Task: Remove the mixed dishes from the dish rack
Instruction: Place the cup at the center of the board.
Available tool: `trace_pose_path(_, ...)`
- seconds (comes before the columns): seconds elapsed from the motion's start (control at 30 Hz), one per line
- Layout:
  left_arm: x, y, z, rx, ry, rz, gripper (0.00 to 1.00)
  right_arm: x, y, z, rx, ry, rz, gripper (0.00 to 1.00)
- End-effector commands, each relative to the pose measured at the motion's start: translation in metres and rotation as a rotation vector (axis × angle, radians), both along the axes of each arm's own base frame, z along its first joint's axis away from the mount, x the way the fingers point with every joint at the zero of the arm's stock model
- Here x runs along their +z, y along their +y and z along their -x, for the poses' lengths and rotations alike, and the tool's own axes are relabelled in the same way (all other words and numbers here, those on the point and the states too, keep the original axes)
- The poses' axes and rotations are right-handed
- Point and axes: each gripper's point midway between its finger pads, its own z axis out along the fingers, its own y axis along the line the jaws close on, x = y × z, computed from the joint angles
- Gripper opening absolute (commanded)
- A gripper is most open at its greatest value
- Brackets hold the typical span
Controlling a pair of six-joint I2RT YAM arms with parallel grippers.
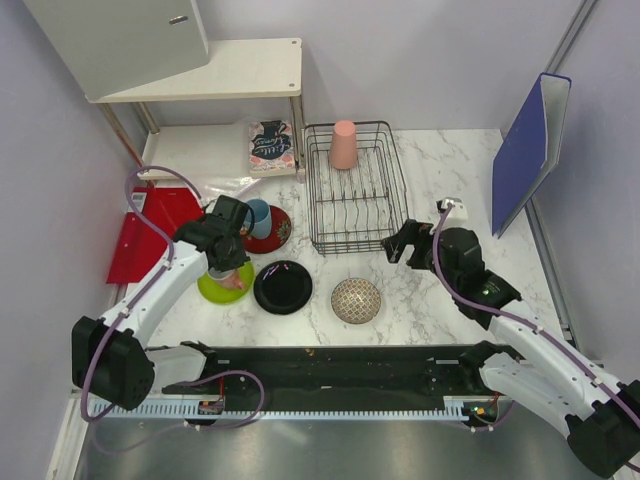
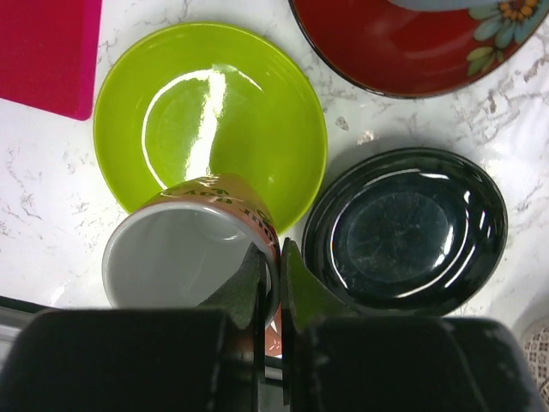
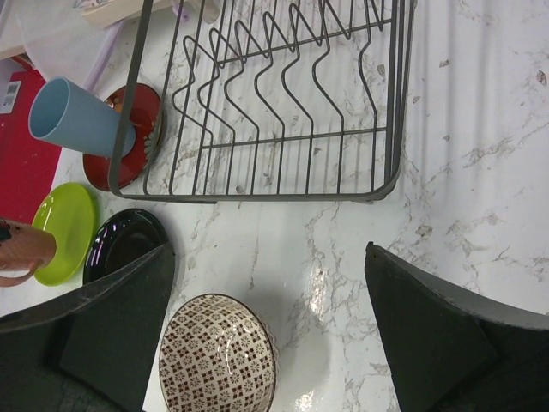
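The mug (image 2: 193, 249) goes outward in my left gripper next and comes down onto the lime-green plate's bare middle (image 2: 211, 129), below and outward, where my gripper releases the mug's rim.
The black wire dish rack (image 1: 355, 190) holds only a tall pink cup (image 1: 344, 145), upside down at its back. My left gripper (image 1: 228, 262) is shut on the rim of the small pink mug (image 2: 193, 249), one finger inside and one outside, just above the near edge of the lime-green plate (image 2: 210, 112). The black plate (image 2: 407, 227) lies to the right. The light-blue cup (image 3: 77, 120) stands on the dark red plate (image 3: 129, 146). My right gripper (image 3: 270, 257) is open and empty over the marble between the rack (image 3: 274, 94) and the patterned bowl (image 3: 219, 356).
A white shelf (image 1: 225, 70) stands at the back left, with a floral packet (image 1: 270, 145) beside its leg. A red mat (image 1: 150, 230) lies at the left. A blue folder (image 1: 530, 150) leans at the right wall.
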Motion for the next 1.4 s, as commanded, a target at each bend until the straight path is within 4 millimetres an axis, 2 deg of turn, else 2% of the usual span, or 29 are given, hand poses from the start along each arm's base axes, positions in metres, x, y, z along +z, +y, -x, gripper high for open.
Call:
trace_pose_path(0.0, 0.002, 0.005, -0.024, 0.083, -0.087, 0.028, 0.02, 0.001, 0.002, 0.0, 0.014, -0.02, 0.0, 0.98)
trace_pose_path(0.27, -0.018, 0.019, -0.04, 0.133, -0.05, 0.013, 0.02, -0.005, 0.005, 0.002, 0.03, -0.006, -0.013, 0.98)
trace_pose_path(0.37, -0.027, 0.019, -0.039, 0.134, -0.028, 0.017, 0.02, -0.007, 0.004, 0.003, 0.027, -0.005, -0.01, 0.98)
trace_pose_path(0.57, -0.033, 0.02, -0.035, 0.122, -0.018, 0.011, 0.02, -0.009, 0.004, 0.002, 0.026, 0.001, -0.007, 0.98)
trace_pose_path(0.67, -0.032, 0.022, -0.033, 0.113, -0.02, 0.004, 0.1, -0.01, 0.005, 0.002, 0.027, 0.005, -0.005, 0.98)
trace_pose_path(0.7, -0.032, 0.022, -0.032, 0.111, -0.021, 0.002, 0.16, -0.01, 0.005, 0.001, 0.027, 0.005, -0.005, 0.98)
trace_pose_path(0.87, -0.025, 0.025, -0.032, 0.105, -0.047, -0.005, 0.29, -0.012, 0.006, 0.001, 0.03, 0.011, -0.007, 0.98)
trace_pose_path(0.97, -0.015, 0.026, -0.033, 0.099, -0.071, -0.002, 0.35, -0.012, 0.006, 0.001, 0.029, 0.011, -0.006, 0.98)
trace_pose_path(1.07, 0.005, 0.026, -0.038, 0.088, -0.115, 0.001, 0.39, -0.012, 0.005, 0.001, 0.027, 0.01, -0.006, 0.98)
trace_pose_path(1.13, 0.025, 0.027, -0.042, 0.089, -0.153, 0.0, 0.42, -0.012, 0.005, 0.001, 0.027, 0.012, -0.003, 0.98)
trace_pose_path(1.17, 0.045, 0.027, -0.047, 0.083, -0.205, 0.005, 0.42, -0.012, 0.006, 0.0, 0.027, 0.011, -0.003, 0.98)
trace_pose_path(1.27, 0.078, 0.031, -0.048, 0.082, -0.278, 0.003, 0.44, -0.011, 0.006, -0.003, 0.021, 0.013, 0.005, 0.98)
trace_pose_path(1.3, 0.101, 0.029, -0.049, 0.079, -0.347, 0.027, 0.45, -0.01, 0.006, -0.005, 0.018, 0.01, 0.008, 0.98)
trace_pose_path(1.37, 0.122, 0.017, -0.049, 0.038, -0.412, 0.1, 0.45, -0.009, 0.006, -0.014, -0.002, 0.005, 0.026, 0.98)
